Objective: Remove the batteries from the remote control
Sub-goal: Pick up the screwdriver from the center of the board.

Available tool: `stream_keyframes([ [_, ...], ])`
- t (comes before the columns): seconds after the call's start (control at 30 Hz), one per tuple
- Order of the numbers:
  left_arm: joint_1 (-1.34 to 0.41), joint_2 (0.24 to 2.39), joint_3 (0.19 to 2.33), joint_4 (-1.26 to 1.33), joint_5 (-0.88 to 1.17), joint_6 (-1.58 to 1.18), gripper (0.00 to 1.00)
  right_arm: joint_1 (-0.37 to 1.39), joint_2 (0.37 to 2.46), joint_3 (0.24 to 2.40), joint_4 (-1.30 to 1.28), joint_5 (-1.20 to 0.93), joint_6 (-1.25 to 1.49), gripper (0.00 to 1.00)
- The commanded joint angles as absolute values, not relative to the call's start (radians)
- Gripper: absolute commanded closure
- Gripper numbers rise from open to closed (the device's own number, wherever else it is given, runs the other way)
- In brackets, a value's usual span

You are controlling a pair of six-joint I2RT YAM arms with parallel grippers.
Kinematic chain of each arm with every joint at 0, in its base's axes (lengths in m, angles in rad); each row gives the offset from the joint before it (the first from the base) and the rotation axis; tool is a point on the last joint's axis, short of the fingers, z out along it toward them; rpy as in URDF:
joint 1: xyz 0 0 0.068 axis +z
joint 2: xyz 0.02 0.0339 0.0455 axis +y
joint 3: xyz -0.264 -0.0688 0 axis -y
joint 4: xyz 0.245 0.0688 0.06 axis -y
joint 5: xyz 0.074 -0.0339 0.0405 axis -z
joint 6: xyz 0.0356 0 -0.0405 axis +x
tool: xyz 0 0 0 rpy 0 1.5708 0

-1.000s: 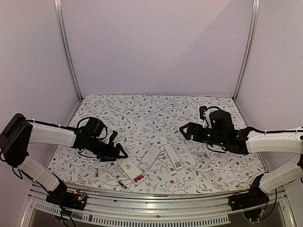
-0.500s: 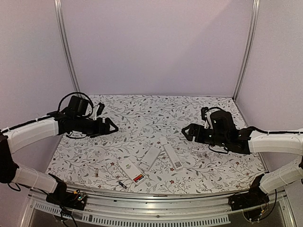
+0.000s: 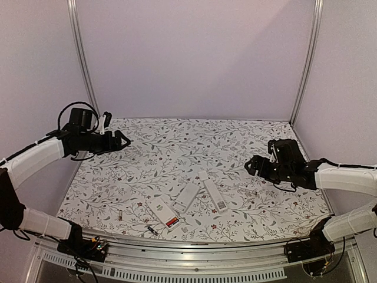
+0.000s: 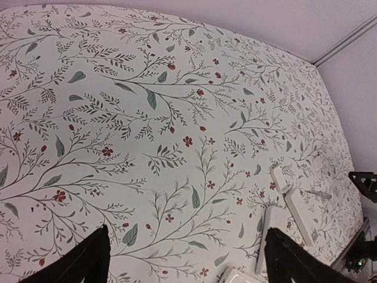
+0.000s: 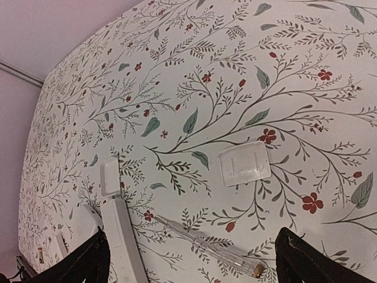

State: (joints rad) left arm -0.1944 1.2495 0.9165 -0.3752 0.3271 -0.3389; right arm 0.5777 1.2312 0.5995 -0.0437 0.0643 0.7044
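I should bring the open fingers of my right gripper down to the clear pen-like tool below, onto its thick handle (image 3: 251, 193) (image 5: 227, 254), because that end of the tool is nearest to them.
Three white remotes lie near the table's front: one (image 3: 162, 211) with a red-orange battery (image 3: 172, 222) showing in its open compartment, a second (image 3: 187, 197) beside it, and a third (image 3: 212, 191) to the right. Two loose batteries rest near the front edge, a pale one (image 3: 119, 216) and a dark one (image 3: 152, 229). My left gripper (image 3: 123, 141) hangs open high over the back left, far from the remotes; in its wrist view (image 4: 188, 265) nothing lies between the fingers. My right gripper (image 3: 250, 165) is open to the right of the remotes, empty (image 5: 197, 265).
Below the right gripper lie a clear pen-like tool (image 5: 212, 244) and a white battery cover (image 5: 244, 164). A remote (image 5: 121, 233) with a small white piece (image 5: 109, 175) at its end is at lower left there. Metal posts (image 3: 82, 59) stand at the back corners.
The left arm has lifted off the remotes and swung back to the far left. The right arm has drawn back to the right. Both grippers stay open.
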Motion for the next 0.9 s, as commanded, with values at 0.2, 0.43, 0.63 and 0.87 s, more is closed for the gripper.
stream_keyframes([
  [0.2, -0.181, 1.229, 0.872, -0.353, 0.306, -0.323, 0.1, 0.512, 1.284, 0.517, -0.059, -0.056, 0.713, 0.12],
  [0.43, -0.181, 1.254, 0.873, -0.363, 0.309, -0.322, 0.1, 0.512, 1.396, 0.554, -0.029, -0.078, 0.678, 0.26],
  [0.63, -0.181, 1.268, 0.87, -0.362, 0.311, -0.324, 0.1, 0.512, 1.433, 0.569, -0.016, -0.097, 0.657, 0.31],
  [0.87, -0.181, 1.29, 0.872, -0.366, 0.324, -0.326, 0.1, 0.524, 1.465, 0.58, -0.01, -0.149, 0.655, 0.38],
])
